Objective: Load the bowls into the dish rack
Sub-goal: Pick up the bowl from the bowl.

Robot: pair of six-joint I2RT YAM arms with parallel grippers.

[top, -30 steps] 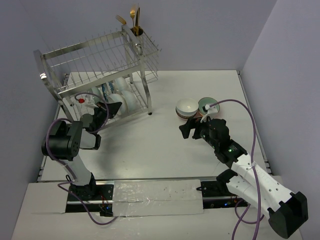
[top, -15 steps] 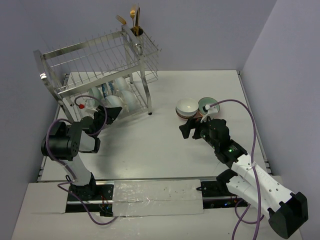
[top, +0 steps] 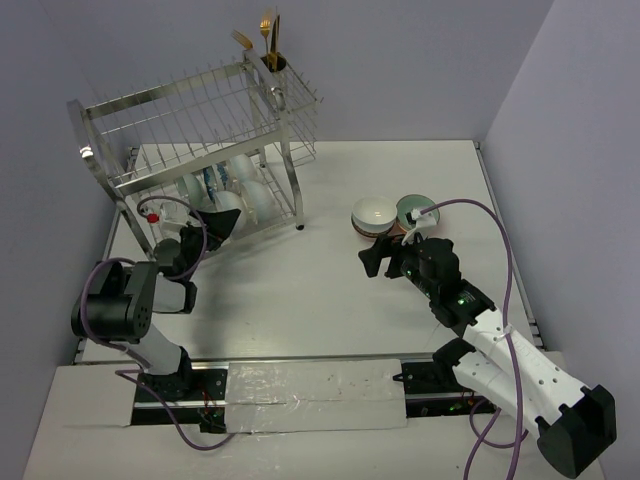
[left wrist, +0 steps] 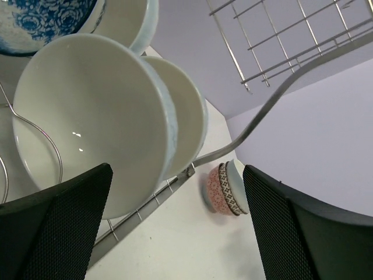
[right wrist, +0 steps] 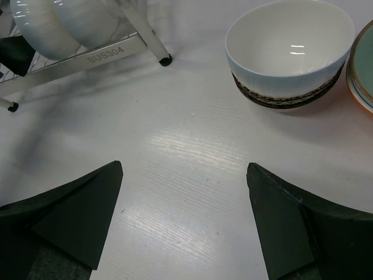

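Observation:
The robot's right gripper needs to swing next, turning as it goes, onto the teal-lined bowl's rim [top: 437,213] opposite the white bowl on the table, since that rim lies outward and to the gripper's right in the top view.
The silver dish rack [top: 96,107] stands at the back left, with several white bowls [top: 246,195] on edge in its lower tier. My left gripper [top: 228,220] is open just in front of them. In the left wrist view a white bowl [left wrist: 87,134] rests against the rack's wires [left wrist: 274,99], free of my open left gripper [left wrist: 178,175]. On the table sit a white bowl [top: 372,212] and a teal-lined bowl [top: 412,210]. My right gripper [top: 385,258] hovers open just short of them, with the white bowl [right wrist: 289,46] ahead of my empty right gripper [right wrist: 184,169].
Gold cutlery [top: 268,38] stands in the cup at the rack's back corner. A rack leg [right wrist: 148,35] and its front rail [right wrist: 70,64] lie left of my right gripper. A blue-patterned bowl [left wrist: 41,17] sits deeper in the rack.
My left gripper has opened and let go of the white bowl in the lower tier, and the left arm has drawn back a little. The right arm has not moved.

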